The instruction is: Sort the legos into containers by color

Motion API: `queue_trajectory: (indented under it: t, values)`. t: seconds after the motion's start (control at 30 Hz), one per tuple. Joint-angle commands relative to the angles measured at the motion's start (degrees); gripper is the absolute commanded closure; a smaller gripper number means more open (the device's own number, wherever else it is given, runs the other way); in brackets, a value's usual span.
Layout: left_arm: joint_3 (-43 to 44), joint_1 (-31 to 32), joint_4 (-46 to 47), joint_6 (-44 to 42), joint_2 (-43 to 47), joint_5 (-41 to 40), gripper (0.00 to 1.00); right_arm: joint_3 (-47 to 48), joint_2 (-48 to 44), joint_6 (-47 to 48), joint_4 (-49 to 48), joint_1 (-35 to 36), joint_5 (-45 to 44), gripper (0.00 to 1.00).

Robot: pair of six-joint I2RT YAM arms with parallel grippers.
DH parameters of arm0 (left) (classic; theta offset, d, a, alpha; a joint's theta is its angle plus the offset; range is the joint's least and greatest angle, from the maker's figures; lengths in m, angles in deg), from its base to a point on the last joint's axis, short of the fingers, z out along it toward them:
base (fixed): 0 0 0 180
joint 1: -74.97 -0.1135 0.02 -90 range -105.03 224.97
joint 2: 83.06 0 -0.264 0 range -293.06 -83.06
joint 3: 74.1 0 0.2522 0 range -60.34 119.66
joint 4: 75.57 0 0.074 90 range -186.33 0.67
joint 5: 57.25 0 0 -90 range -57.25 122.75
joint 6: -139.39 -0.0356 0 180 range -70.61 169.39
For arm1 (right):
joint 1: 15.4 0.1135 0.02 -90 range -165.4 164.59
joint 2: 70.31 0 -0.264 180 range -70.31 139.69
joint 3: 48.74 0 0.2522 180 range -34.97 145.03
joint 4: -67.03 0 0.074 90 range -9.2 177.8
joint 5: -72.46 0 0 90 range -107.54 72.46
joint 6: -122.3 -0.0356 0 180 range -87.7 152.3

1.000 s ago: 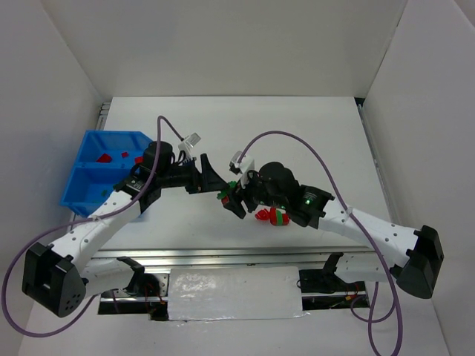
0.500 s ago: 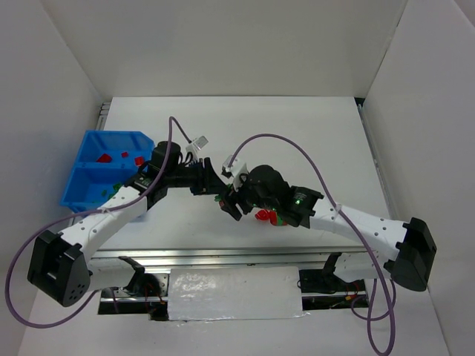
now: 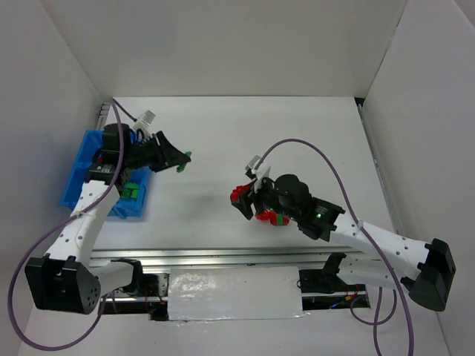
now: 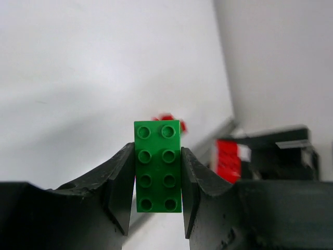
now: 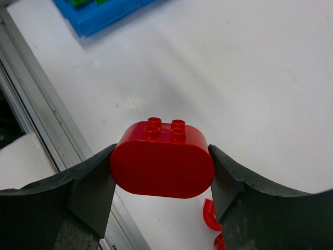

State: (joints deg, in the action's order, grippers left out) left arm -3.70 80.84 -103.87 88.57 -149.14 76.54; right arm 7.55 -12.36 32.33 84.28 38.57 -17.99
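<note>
The robot will next swing its left gripper to the left in the top view and tilt that gripper's fingers down over the blue bin's near section (image 3: 129,194), because green legos lie there.
My left gripper (image 3: 180,158) is shut on a green lego (image 3: 186,156), held in the air just right of the blue bin (image 3: 78,182). In the left wrist view this two-by-four green lego (image 4: 157,165) sits upright between the fingers. My right gripper (image 3: 240,199) is shut on a red lego (image 3: 238,193) near the table's middle. In the right wrist view it is a rounded red lego (image 5: 162,160) clamped by its ends. The bin's near compartment holds green legos (image 3: 132,191). The far compartment is hidden by my left arm.
A small pile of red and green legos (image 3: 272,216) lies on the table under the right wrist. A curved red piece (image 5: 209,214) shows below the right fingers. The bin's corner (image 5: 99,13) shows at the top of the right wrist view. White walls enclose the table.
My left gripper closed on the green lego and swung left from the table's middle to beside the bin. The right arm shifted slightly right, still holding the red lego.
</note>
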Motion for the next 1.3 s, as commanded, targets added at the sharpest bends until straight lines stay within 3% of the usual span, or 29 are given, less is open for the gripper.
queue_trajectory:
  t: [0.0,0.1,0.13,0.2,0.4,0.47,0.5,0.6,0.73,0.77,0.83,0.87,1.03,1.13,1.17,1.2,1.27]
  values:
    - [7.76,-4.97,-10.56,-5.08,0.00,-18.75,1.00,0.54,-2.50,-3.80,-4.63,-0.63,-2.53,1.00]
    - [13.22,-10.93,-16.21,-0.87,-5.60,-41.85,1.00,4.04,-0.31,-8.62,-2.53,-0.63,-3.68,1.00]
    - [14.80,-12.71,-16.91,2.36,-7.37,-44.47,1.00,5.02,0.22,-10.04,-1.91,-0.63,-3.77,1.00]
    - [17.43,-18.33,-17.45,4.41,-13.70,-45.29,1.00,7.56,1.28,-14.52,0.28,-0.45,-3.94,1.00]
    - [24.82,-23.97,-20.33,7.57,-23.73,-48.79,1.00,7.31,-0.12,-21.30,1.08,-0.27,-4.39,1.00]
    - [23.17,-24.59,-21.57,9.50,-21.56,-51.60,1.00,7.40,-0.04,-22.17,1.61,-0.27,-4.82,1.00]
    - [19.86,-24.59,-22.01,10.73,-20.06,-55.96,1.00,7.75,0.58,-22.36,1.87,-0.27,-4.91,1.00]
    - [10.20,-25.90,-19.40,14.25,-13.56,-57.42,0.99,9.33,3.20,-23.14,2.05,-0.19,-4.47,1.00]
    - [3.04,-27.66,-16.65,15.49,-9.94,-56.27,0.80,13.02,7.52,-24.55,3.28,-0.27,-3.25,1.00]
    - [2.77,-28.27,-17.09,15.40,-10.20,-56.01,0.59,14.24,8.05,-24.73,3.63,-0.27,-2.98,1.00]
    - [2.86,-28.89,-18.67,15.31,-10.56,-55.57,0.33,14.96,9.02,-25.17,3.90,-0.27,-2.28,1.00]
    - [2.95,-29.24,-19.11,15.49,-10.38,-55.39,0.01,15.39,9.28,-25.26,3.90,-0.27,-2.02,0.99]
    - [4.44,-29.51,-18.42,11.38,-6.44,-51.63,0.01,17.33,9.46,-30.16,6.53,-0.97,-2.98,0.95]
    - [3.48,-29.25,-13.51,6.80,-0.64,-44.61,0.01,18.47,8.85,-34.30,8.02,-2.91,-0.09,0.94]
    - [2.34,-28.20,-10.62,5.14,3.29,-41.54,0.01,18.82,8.15,-35.79,8.64,-3.78,0.18,0.93]
    - [-1.15,-26.80,0.11,2.94,5.59,-32.89,0.00,18.74,7.53,-37.46,8.56,-5.88,2.19,0.93]
    - [-5.37,-18.73,9.67,-1.55,11.31,-27.55,0.01,16.04,4.21,-43.60,4.72,-9.13,9.12,0.93]
